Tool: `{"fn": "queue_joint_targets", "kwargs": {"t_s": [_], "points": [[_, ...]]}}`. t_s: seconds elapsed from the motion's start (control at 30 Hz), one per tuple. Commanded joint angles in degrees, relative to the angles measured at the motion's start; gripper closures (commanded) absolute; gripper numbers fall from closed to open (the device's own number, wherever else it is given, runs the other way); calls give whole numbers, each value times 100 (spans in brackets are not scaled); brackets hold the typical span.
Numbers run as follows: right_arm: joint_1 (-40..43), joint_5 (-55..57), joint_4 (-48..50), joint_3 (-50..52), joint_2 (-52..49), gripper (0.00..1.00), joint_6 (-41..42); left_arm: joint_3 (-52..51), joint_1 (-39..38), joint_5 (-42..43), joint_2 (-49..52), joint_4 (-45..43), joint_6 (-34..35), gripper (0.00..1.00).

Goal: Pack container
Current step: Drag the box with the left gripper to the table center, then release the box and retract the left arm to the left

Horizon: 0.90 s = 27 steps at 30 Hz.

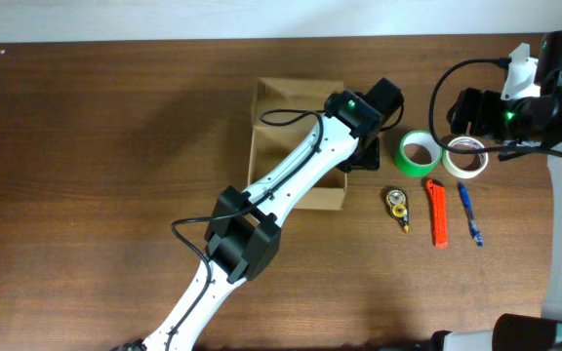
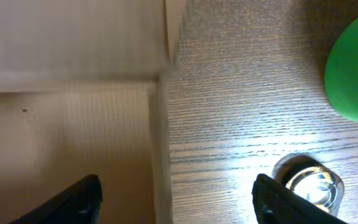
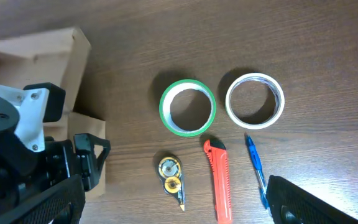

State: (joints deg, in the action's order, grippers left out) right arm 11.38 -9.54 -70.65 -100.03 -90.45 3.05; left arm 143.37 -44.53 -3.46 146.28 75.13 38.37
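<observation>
The green roll's hole and the gap leave room for both fingers, so next I will bring my right gripper down to the green tape roll's side facing the white roll (image 1: 437,155).
The brown cardboard container (image 1: 261,117) stands open at the table's middle; it also shows in the right wrist view (image 3: 39,53). My left gripper (image 1: 367,154) is open at the container's right side. In the left wrist view its fingers (image 2: 176,190) straddle the container's right wall (image 2: 159,155), one inside and one outside, holding nothing. My right gripper (image 1: 464,113) is open and empty, raised above the items; its fingers (image 3: 178,199) frame them from above.
Right of the container lie a green tape roll (image 1: 418,152) (image 3: 188,107) (image 2: 353,74), a white tape roll (image 1: 466,156) (image 3: 255,101), a correction tape dispenser (image 1: 396,205) (image 3: 171,174) (image 2: 309,183), an orange cutter (image 1: 438,212) (image 3: 219,180) and a blue pen (image 1: 469,213) (image 3: 255,165).
</observation>
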Motion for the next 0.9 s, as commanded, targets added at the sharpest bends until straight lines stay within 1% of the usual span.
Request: {"fn": "queue_joint_targets", "kwargs": {"t_s": [0.0,0.1,0.17,0.23,0.33,0.43,0.5,0.57,0.67,0.7,0.77,0.8,0.87], "points": [[28,-74,15,-114,-4,5,44,109,2,-116,94,48,-199,26],[28,-74,17,-114,-4,5,44,372,-2,-496,94,323,-199,27],[28,-74,20,-114,-4,5,44,691,2,-820,94,509,-205,26],[28,-72,20,-114,-4,5,44,1071,33,-955,94,601,-323,26],[28,-74,20,-114,-4,5,42,1714,96,-1239,94,846,-398,23],[28,-72,22,-114,-4,5,42,2422,184,-1567,94,1126,-627,21],[28,-72,33,-114,-4,5,42,2966,280,-1825,90,1401,-739,19],[28,-72,33,-114,-4,5,42,3545,417,-2094,66,1718,-852,19],[28,59,33,-114,-4,5,39,3600,791,-2520,-350,1954,-1023,17],[28,199,37,-114,-4,5,31,3609,979,-2533,-509,2022,-1169,17],[28,485,35,-114,-4,5,-358,3606,1386,-2496,-787,2153,-1386,15],[28,669,35,-114,-4,5,-496,3606,1637,-2337,-942,2153,-1631,13],[31,1027,55,-114,-4,5,-520,3606,2129,-2334,-1187,2153,-1668,13]]}}
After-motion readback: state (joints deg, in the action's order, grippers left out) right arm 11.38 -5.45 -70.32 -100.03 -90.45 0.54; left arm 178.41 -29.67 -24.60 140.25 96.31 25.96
